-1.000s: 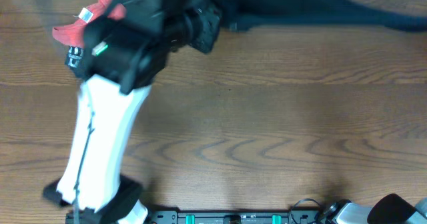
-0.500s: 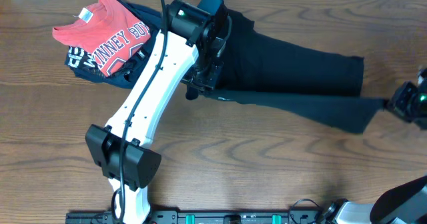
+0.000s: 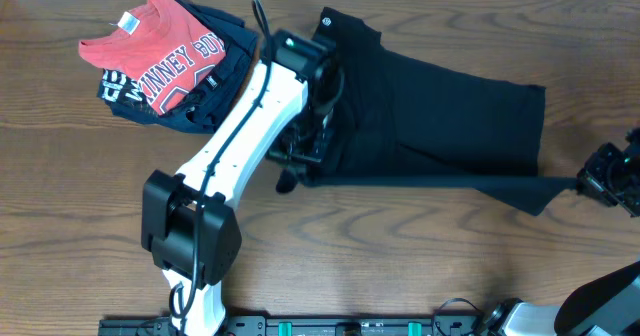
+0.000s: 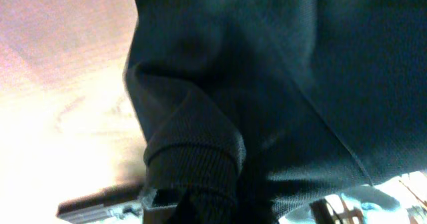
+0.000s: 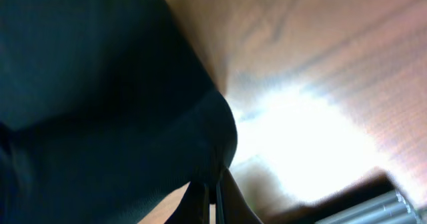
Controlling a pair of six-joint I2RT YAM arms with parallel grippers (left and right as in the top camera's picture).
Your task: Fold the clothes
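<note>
The end of the shirt's front edge is lifted, so my left gripper will next draw back and lower a little, then release it while still well above the table (image 3: 270,213).
The clothes, a black T-shirt (image 3: 440,106), lie spread across the middle and right of the table. Its front edge is lifted and stretched taut between both grippers. My left gripper (image 3: 296,174) is shut on the left end of that edge. In the left wrist view, a bunched fold of the black fabric (image 4: 195,163) sits in the left gripper (image 4: 200,204). My right gripper (image 3: 588,186) is shut on the right corner. In the right wrist view, the right gripper (image 5: 212,196) pinches the black cloth (image 5: 100,84) between its thin fingers.
A red T-shirt with white lettering (image 3: 150,44) lies on a navy garment (image 3: 205,101) at the back left. The white left arm (image 3: 235,141) reaches diagonally over the wooden table (image 3: 420,256). A black rail runs along the front edge.
Both grippers have moved toward the front of the table with the shirt's edge. The black shirt came in from the far side and now lies spread with its front edge pulled taut.
</note>
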